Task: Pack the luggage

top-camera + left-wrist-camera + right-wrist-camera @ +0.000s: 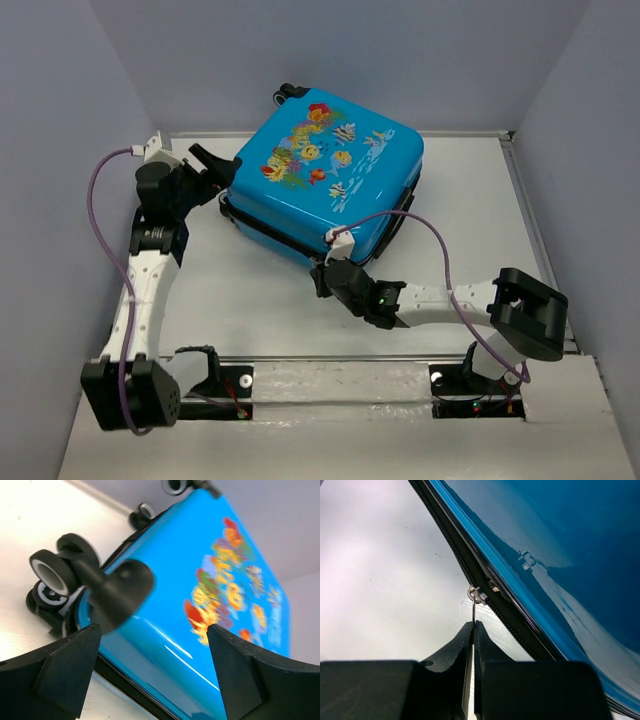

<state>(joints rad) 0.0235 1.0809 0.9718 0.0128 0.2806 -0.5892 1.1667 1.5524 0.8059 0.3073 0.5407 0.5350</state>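
I should move my left gripper left in the wrist view to bring its open fingers around the suitcase's black upper wheel (61,566), which is still outside their gap.
The luggage (320,180), a bright-blue hard-shell suitcase with a fish print, lies closed and flat on the table, wheels to the far left. My right gripper (473,625) is shut on the thin metal zipper pull (473,611) hanging from the slider (477,594) on the black zipper band (470,570), at the suitcase's near edge (330,262). My left gripper (150,645) is open at the suitcase's left corner (222,185), its jaws spread with nothing between them yet, next to a black wheel (52,570).
The white table (260,310) has a raised rim at the back and right (525,200). Grey walls enclose the left, back and right. The arm bases (340,385) sit at the near edge.
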